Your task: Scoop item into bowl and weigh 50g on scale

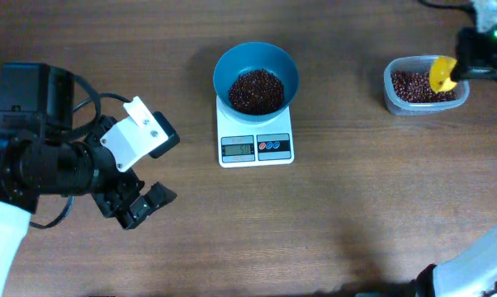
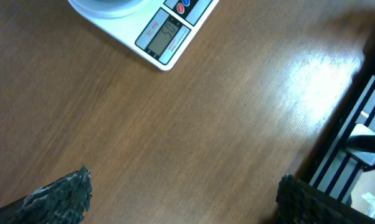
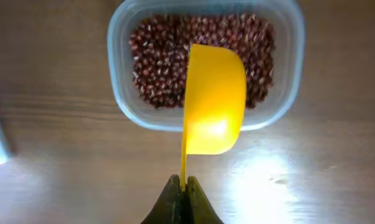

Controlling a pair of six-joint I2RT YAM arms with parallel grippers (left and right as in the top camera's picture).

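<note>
My right gripper will move off the tub next, toward the scale and down, and lay the yellow scoop on empty wood [image 1: 344, 124] [image 3: 64, 128], because the display shows the asked weight.
The teal-blue bowl [image 1: 256, 76] stands on the white scale [image 1: 255, 147] at the table's middle and holds a heap of dark red-brown beans [image 1: 256, 91]. The scale's display also shows in the left wrist view [image 2: 167, 36]. My right gripper [image 3: 184, 185] is shut on the handle of a yellow scoop [image 3: 213, 99], which hangs over the near rim of a clear tub [image 3: 281, 106] holding more beans [image 3: 156, 68]. In the overhead view the scoop [image 1: 441, 73] is over that tub [image 1: 392, 97] at the far right. My left gripper [image 1: 145, 204] is open and empty, left of the scale.
A table edge with black-and-white bars [image 2: 356, 130] shows at the right of the left wrist view. Bare brown wood lies between the scale and the tub.
</note>
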